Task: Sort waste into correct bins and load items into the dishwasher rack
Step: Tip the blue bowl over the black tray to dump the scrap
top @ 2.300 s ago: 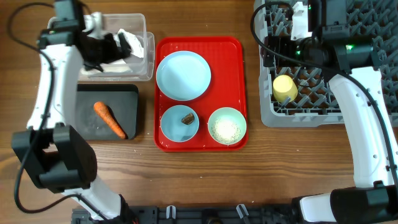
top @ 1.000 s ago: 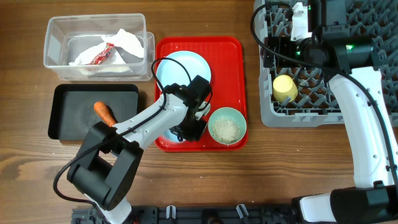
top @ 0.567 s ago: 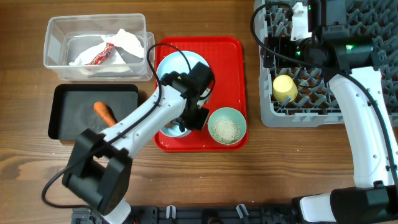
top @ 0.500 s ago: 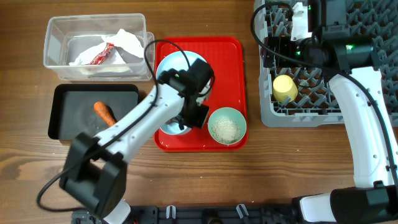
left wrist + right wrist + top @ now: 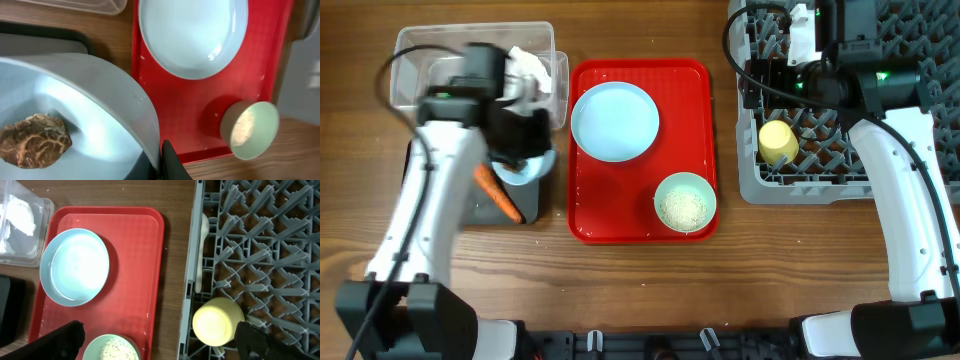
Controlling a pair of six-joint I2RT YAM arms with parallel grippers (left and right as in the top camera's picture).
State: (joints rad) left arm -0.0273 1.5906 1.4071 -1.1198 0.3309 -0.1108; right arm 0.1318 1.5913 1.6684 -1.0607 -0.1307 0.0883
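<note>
The brown lump (image 5: 32,146) should next drop into the black tray bin as I tip my left gripper. Then my left gripper should go down onto the red tray's near corner (image 5: 176,125), which is bare.
My left gripper (image 5: 525,160) is shut on the rim of the small light blue bowl (image 5: 75,115), holding it above the black tray bin (image 5: 450,215). The brown lump (image 5: 32,146) lies inside the bowl. An orange carrot (image 5: 498,195) rests in the black tray. The clear tub bin (image 5: 420,45) behind it holds white tissue (image 5: 525,65) and is partly hidden by my arm. My right gripper (image 5: 160,342) hangs open over the left edge of the grey dishwasher rack (image 5: 910,60), near the yellow cup (image 5: 217,325) lying in it.
The red serving tray (image 5: 695,100) in the middle carries the round light blue plate (image 5: 614,121) and the pale green bowl (image 5: 685,203) with white grains. Bare wooden table shows between the tray and the rack.
My left arm lifted the light blue bowl with the brown lump off the red tray and carried it left, over the black tray. The right arm has not moved.
</note>
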